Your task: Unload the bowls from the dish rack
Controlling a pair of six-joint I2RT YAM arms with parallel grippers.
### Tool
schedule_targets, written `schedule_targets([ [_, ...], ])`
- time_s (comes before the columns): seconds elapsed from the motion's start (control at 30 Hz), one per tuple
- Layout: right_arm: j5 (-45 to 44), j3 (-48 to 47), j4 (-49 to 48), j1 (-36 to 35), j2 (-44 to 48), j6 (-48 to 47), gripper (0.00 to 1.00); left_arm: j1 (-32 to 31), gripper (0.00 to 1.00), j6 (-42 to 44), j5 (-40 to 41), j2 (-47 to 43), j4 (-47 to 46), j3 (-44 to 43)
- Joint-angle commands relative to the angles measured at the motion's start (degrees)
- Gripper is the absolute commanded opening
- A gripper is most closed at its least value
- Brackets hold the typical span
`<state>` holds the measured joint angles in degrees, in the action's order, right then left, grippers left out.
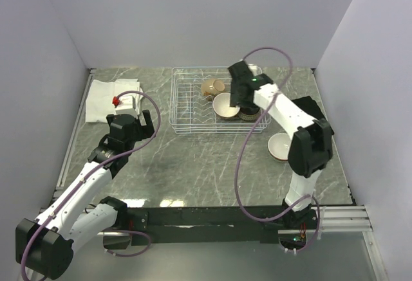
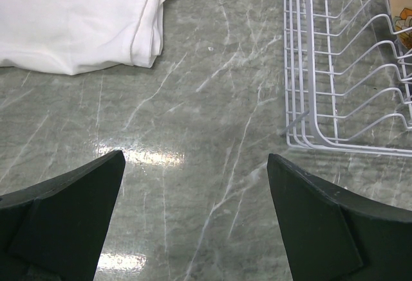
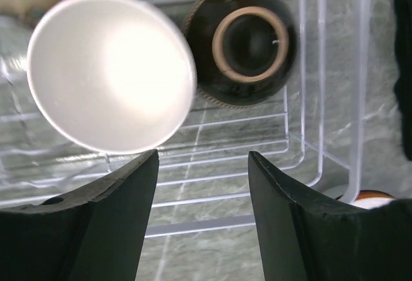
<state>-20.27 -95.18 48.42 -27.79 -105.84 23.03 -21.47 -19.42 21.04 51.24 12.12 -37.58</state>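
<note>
The cream-inside bowl's rim by the black-brown bowl stands exposed below my open fingers. My right gripper comes down onto that rim next and closes.
The white wire dish rack (image 1: 193, 110) stands mid-table. In it are a tan bowl (image 1: 212, 88), a cream-inside bowl (image 1: 225, 105) and a black-brown bowl (image 3: 241, 43) lying upside down. My right gripper (image 1: 241, 94) hovers open and empty over the rack's right part. In the right wrist view it (image 3: 203, 154) sits just short of the cream-inside bowl (image 3: 109, 69). Another bowl (image 1: 280, 147) stands on the table right of the rack. My left gripper (image 1: 133, 123) is open and empty, well above the table left of the rack (image 2: 347, 69).
A folded white cloth (image 1: 109, 98) lies at the back left. The cloth also shows in the left wrist view (image 2: 77, 17). An orange-rimmed edge (image 3: 367, 199) shows just outside the rack's corner. Walls close in three sides.
</note>
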Motion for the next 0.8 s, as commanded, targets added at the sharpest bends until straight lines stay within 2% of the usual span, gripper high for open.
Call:
schedule_targets([
  [0.0,13.83,6.13,-9.73,4.67,3.71,7.81,0.65,-0.23,0.99,-0.88,1.29,-0.27,0.01,-0.47],
  [0.3,20.10,9.65,-14.93,6.96,0.64,13.00,0.61,-0.32,0.99,-0.71,1.81,-0.44,0.10,-0.39],
  [0.53,23.96,14.66,-20.82,8.10,-1.47,17.75,0.48,-0.23,1.00,-0.79,2.08,-0.62,0.27,-0.47],
  [0.77,23.61,15.46,-22.76,8.28,-2.97,20.30,0.41,-0.23,1.00,-0.71,1.90,-0.27,0.10,-0.56],
])
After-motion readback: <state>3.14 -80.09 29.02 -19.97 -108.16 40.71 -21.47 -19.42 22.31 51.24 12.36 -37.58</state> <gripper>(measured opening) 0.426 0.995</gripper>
